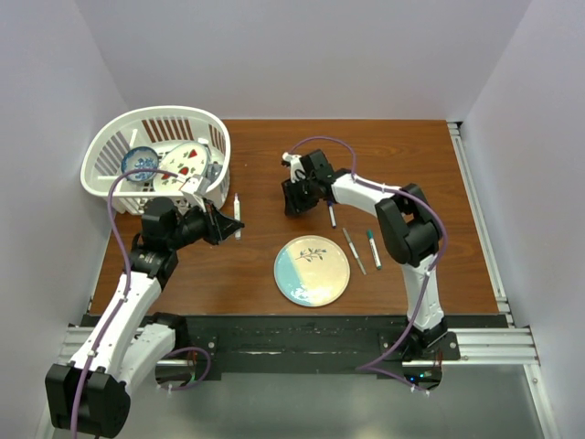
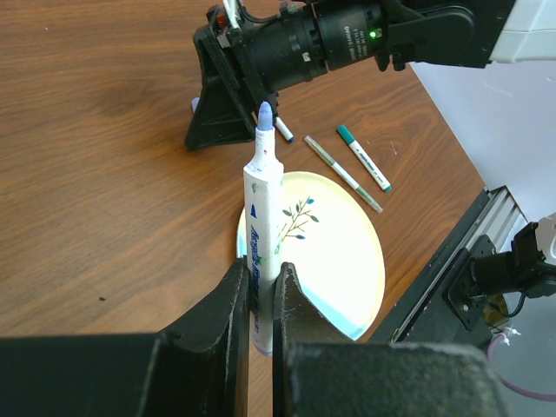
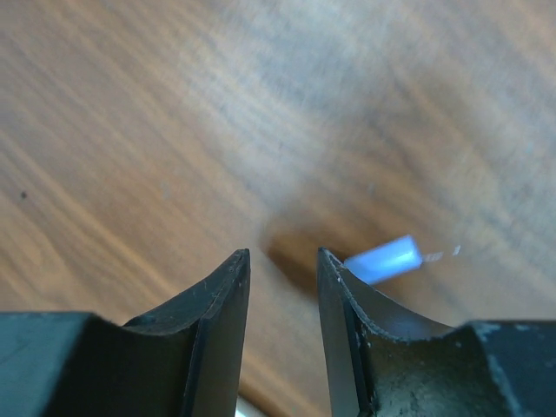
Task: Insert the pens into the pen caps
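Observation:
I will raise and turn my right gripper, then lower it around the small blue cap (image 3: 382,259) and close, because the cap lies slanted outside my open fingers.
My left gripper (image 2: 261,280) is shut on a white pen (image 2: 262,217) with blue lettering. It holds the pen above the table with its bluish tip (image 2: 264,115) pointing away, towards the right arm. The top view shows this pen (image 1: 238,218) beside the basket. My right gripper (image 3: 282,256) is open and empty, low over the wood. A small blue cap (image 3: 382,259) lies just outside its right finger, partly hidden by it. Three more pens lie near the plate: a white one (image 1: 332,216) behind it, and a thin grey one (image 1: 354,250) and a green-capped one (image 1: 373,248) to its right.
A round plate (image 1: 312,271), half blue and half cream, lies near the front edge. A white basket (image 1: 111,146) with dishes stands at the back left. The right gripper (image 1: 295,201) is near the table's middle.

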